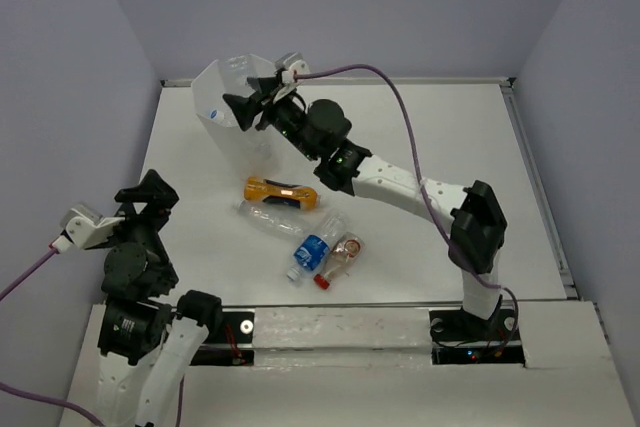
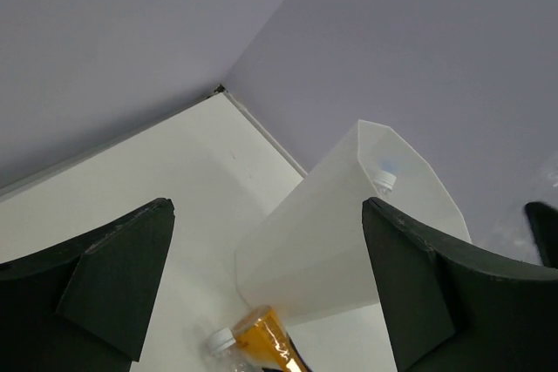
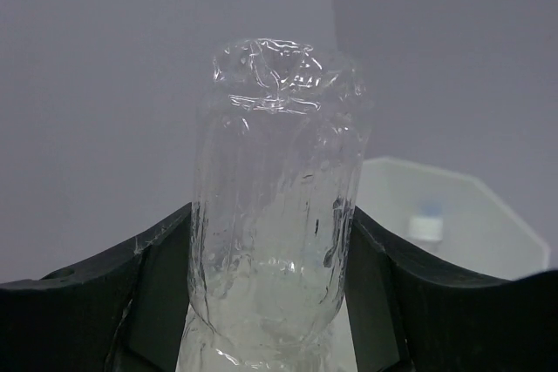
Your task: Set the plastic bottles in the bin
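I should lift my right gripper next and reach outward over the bin's opening point(image 1: 230, 85) point(image 3: 453, 224), to let go of the clear bottle clear of the bin's rim.
My right gripper point(image 3: 270, 212) is shut on a clear plastic bottle point(image 3: 279, 128), which stands upright between its fingers. In the top view this gripper point(image 1: 243, 107) hangs over the rim of the white faceted bin point(image 1: 215, 122) at the back left. One white-capped bottle point(image 2: 384, 182) lies inside the bin point(image 2: 349, 233). On the table lie an orange bottle point(image 1: 280, 190), a clear bottle point(image 1: 268, 215), a blue-labelled bottle point(image 1: 313, 250) and a red-capped bottle point(image 1: 341, 258). My left gripper point(image 1: 150, 192) stands open and empty at the near left, apart from them.
Grey walls close the table on three sides, with a raised edge strip point(image 1: 535, 177) along the right side. The right arm point(image 1: 400, 187) stretches diagonally above the table's middle, over the lying bottles.
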